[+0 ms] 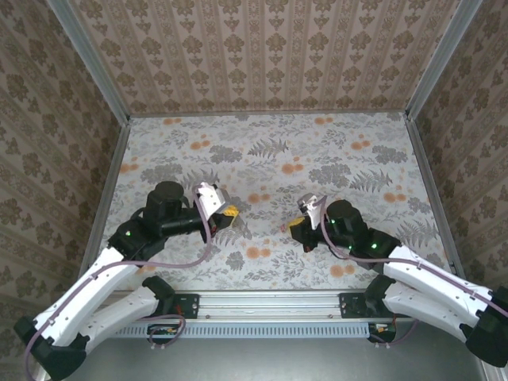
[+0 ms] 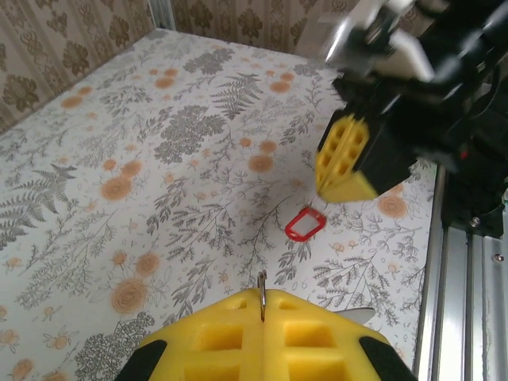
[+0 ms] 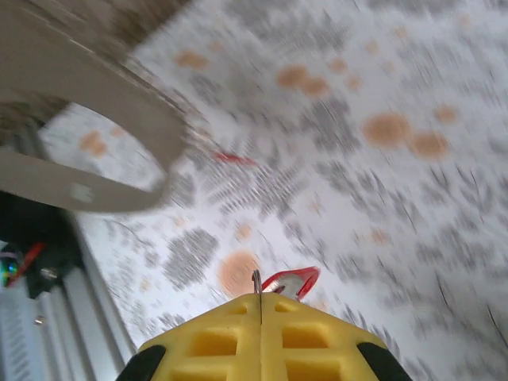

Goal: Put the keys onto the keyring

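Note:
My right gripper should tip the loop it holds in the air downward next and lower it to release, since the tabletop [image 1: 275, 253] beside the orange flowers lies below.
My left gripper [image 1: 230, 213] [image 2: 262, 298] is shut on a thin metal ring [image 2: 262, 287] seen edge-on, which I take to be the keyring. Its yellow pads meet around it. My right gripper [image 1: 295, 225] [image 3: 259, 295] is shut on a small metal loop [image 3: 255, 279] that carries a red-headed key [image 3: 292, 281], which pokes out beside the pad tips. In the left wrist view a red key [image 2: 305, 224] sits just under the right gripper [image 2: 324, 190]; I cannot tell whether it hangs or lies. A second red key [image 3: 234, 159], blurred, hangs from my left gripper.
The two grippers face each other, a short gap apart, over the floral table [image 1: 270, 151]. An aluminium rail [image 1: 270, 305] [image 2: 468, 302] runs along the near edge. Patterned walls [image 1: 270, 48] close three sides. A blurred grey-brown loop [image 3: 119, 127] hangs close to the right wrist lens.

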Motion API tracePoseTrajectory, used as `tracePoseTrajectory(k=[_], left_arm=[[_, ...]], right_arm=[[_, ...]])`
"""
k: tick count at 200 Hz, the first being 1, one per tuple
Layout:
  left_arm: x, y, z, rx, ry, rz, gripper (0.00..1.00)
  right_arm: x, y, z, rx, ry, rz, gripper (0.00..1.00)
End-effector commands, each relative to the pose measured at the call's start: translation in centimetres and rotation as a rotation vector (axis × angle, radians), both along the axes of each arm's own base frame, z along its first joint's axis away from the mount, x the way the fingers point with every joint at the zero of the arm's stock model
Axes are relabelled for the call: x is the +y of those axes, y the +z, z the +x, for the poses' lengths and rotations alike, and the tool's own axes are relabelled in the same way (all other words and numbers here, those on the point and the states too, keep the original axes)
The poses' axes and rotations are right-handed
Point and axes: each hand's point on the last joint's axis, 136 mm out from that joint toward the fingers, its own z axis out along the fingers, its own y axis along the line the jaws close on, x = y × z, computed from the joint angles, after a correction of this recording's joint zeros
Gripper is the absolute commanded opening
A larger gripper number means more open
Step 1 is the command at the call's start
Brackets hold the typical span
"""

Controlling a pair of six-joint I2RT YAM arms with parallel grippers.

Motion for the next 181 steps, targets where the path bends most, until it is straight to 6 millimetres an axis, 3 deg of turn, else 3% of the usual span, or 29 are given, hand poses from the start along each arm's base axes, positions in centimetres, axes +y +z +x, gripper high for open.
tracePoseTrajectory(k=[1, 40, 74, 138, 172, 181], left_arm=[[0.5, 0.0, -0.2, -0.006, 0.036, 0.008, 0.00], [0.5, 0.2, -0.6, -0.012, 0.030, 0.007, 0.00], [0.5, 0.4, -1.0, -0.023, 0.023, 0.003, 0.00], [0.5, 0.1, -0.8, -0.022, 0.030, 0.016, 0.00], [0.4, -0.1, -0.8, -0.017, 0.028, 0.023, 0.00], [0.4, -0.1, -0.8, -0.016, 0.028, 0.023, 0.00]], right_arm=[[-3.0, -4.8, -0.2, 0.174, -0.163, -0.162, 0.00], [-3.4, -8.6, 0.0, 0.291, -0.192, -0.304, 0.00], [-2.8, -10.4, 0.6, 0.330, -0.187, -0.377, 0.00], [0.1, -10.5, 1.6, 0.308, -0.097, -0.333, 0.00], [1.9, -9.7, 0.6, 0.319, -0.001, -0.254, 0.00], [2.5, -9.5, 0.0, 0.334, 0.039, -0.224, 0.10]])
